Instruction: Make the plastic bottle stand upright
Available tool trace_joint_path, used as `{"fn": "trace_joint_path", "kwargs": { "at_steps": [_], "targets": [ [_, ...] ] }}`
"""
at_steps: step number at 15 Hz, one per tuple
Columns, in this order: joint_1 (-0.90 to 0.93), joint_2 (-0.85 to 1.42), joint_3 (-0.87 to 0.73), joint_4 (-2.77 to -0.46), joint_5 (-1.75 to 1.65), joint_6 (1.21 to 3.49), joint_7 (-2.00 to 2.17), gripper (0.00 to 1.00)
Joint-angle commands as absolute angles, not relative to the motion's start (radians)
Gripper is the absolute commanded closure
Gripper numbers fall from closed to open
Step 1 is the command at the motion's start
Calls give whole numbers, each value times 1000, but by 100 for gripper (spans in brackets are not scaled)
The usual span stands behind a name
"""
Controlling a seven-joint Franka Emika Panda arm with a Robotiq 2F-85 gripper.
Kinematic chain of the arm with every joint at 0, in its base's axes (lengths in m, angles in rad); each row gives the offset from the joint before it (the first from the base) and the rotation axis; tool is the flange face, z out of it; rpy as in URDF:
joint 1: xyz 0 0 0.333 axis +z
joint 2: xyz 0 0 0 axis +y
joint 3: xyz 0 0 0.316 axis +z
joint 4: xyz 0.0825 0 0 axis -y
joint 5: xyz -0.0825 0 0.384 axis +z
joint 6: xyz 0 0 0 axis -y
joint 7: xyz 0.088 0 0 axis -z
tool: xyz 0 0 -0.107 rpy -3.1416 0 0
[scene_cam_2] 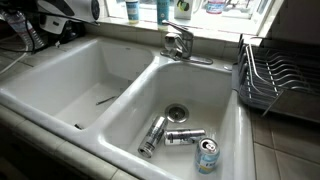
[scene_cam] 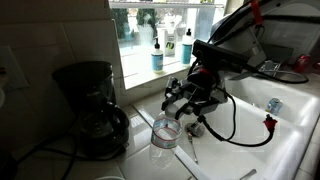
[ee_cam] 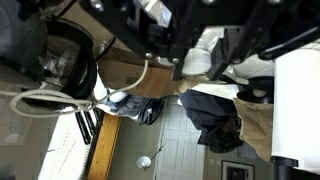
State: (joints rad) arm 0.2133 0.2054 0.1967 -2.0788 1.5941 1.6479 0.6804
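Note:
I will lower my gripper and move it slightly toward the coffee maker, so the bottle's base sits on the white counter before I let go, because the bottle leans a little.
The plastic bottle point(scene_cam: 164, 138) is clear and ribbed. It is held tilted just above the white counter point(scene_cam: 215, 165) between the coffee maker and the sink. My gripper point(scene_cam: 181, 109) reaches down to its top from behind. In the wrist view the gripper point(ee_cam: 200, 55) comes in from the top, and its dark fingers point(ee_cam: 228, 52) sit close against both sides of the bottle's white cap point(ee_cam: 197, 58). The jaws look shut on the cap. The bottle shows at the top-left edge of the exterior view that looks at the sink.
A black coffee maker point(scene_cam: 90, 105) stands just beside the bottle. Teal soap bottles point(scene_cam: 157, 50) are on the windowsill. The double sink point(scene_cam_2: 95, 75) has a faucet point(scene_cam_2: 178, 42), and three cans point(scene_cam_2: 185, 136) lie in one basin. A dish rack point(scene_cam_2: 275, 75) stands beside it. A black cable point(scene_cam: 235, 125) hangs from the arm.

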Motion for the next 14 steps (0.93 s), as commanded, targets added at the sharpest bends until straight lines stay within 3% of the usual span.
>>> {"fn": "trace_joint_path", "kwargs": {
  "at_steps": [1, 14],
  "targets": [
    [242, 269, 206, -2031, 1598, 1665, 702, 92],
    [258, 335, 200, -1923, 1567, 1652, 912, 92]
  ]
}}
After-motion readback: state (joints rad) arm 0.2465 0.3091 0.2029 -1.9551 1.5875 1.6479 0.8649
